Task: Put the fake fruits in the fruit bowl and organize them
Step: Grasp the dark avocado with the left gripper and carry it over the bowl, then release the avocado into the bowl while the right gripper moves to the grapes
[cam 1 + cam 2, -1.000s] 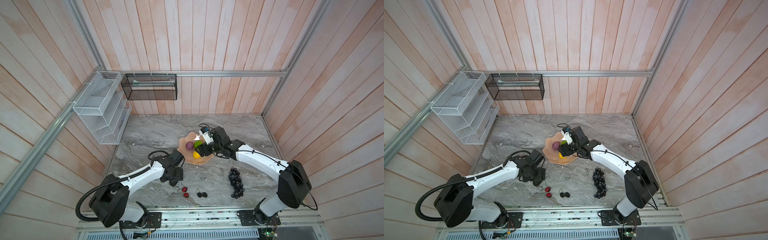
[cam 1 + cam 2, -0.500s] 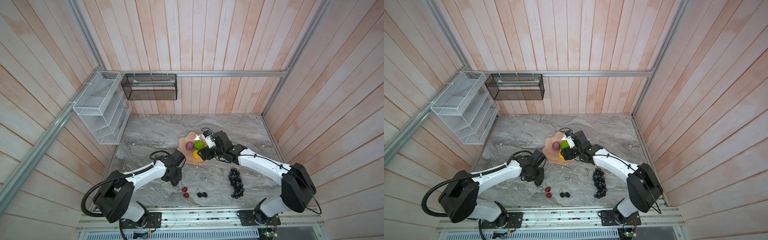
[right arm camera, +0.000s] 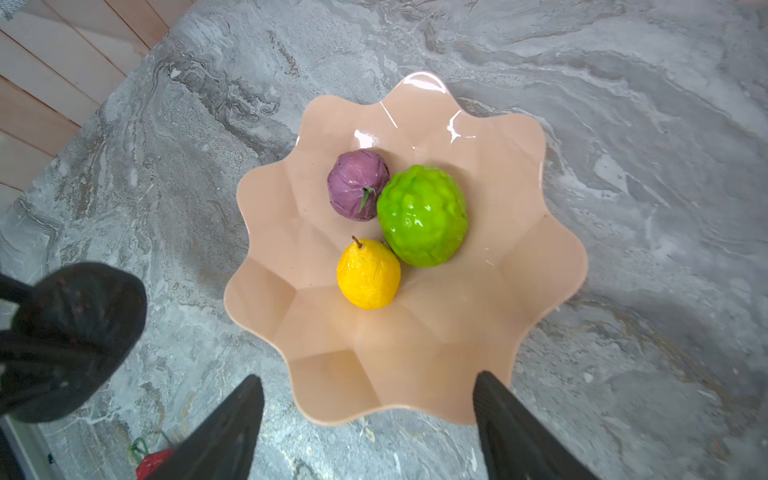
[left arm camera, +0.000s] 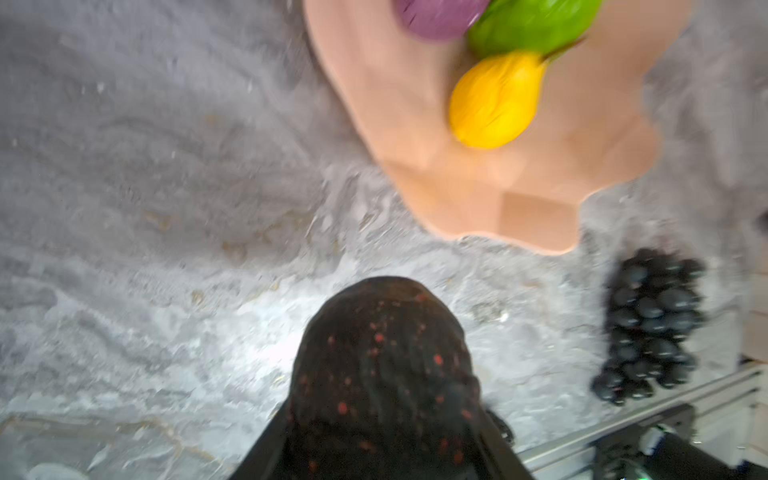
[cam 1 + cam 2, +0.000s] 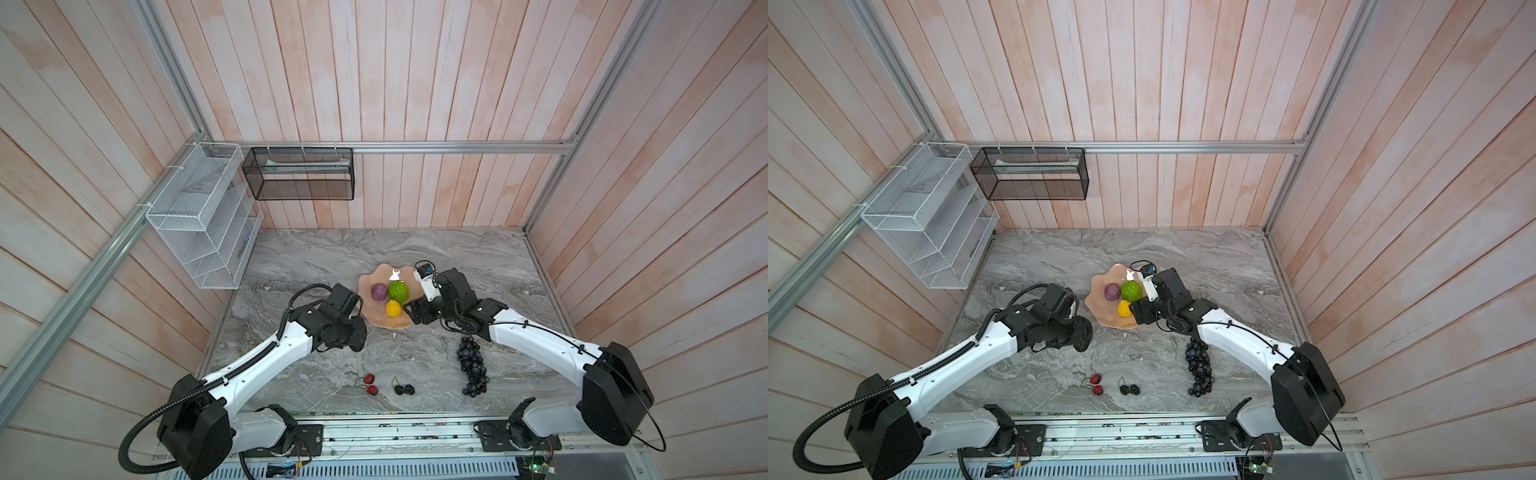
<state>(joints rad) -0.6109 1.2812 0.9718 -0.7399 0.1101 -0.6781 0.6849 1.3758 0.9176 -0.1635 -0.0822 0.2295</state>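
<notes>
The avocado (image 4: 380,353) should go on the bowl's bottom (image 4: 414,100) beside the yellow fruit, since that side of the bowl is bare, so my left gripper should next move outward over the bowl's rim and down to release it there.
The peach-pink fruit bowl (image 5: 374,318) (image 3: 519,232) holds the purple fruit (image 3: 358,185), the bumpy green fruit (image 3: 422,216) and the yellow fruit (image 3: 368,274), touching in a cluster. My left gripper (image 4: 382,415) (image 5: 352,332) is shut on the dark avocado (image 4: 380,353) (image 3: 79,324), just left of the bowl's near rim. My right gripper (image 3: 368,376) (image 5: 415,313) hangs open over the bowl's near right rim, holding nothing. On the table lie the grape bunch (image 5: 471,365) (image 4: 652,320), the red pair (image 5: 370,384) and the black berry pair (image 5: 404,389).
A white wire basket (image 5: 199,216) hangs on the left wall and a black mesh basket (image 5: 299,174) on the back wall. Both forearms slant in from the front rail. The grey marble table (image 5: 316,257) has wood walls on three sides.
My left gripper has shut on the avocado and shifted slightly toward the bowl. My right gripper has drawn back from over the fruits to the bowl's near right rim.
</notes>
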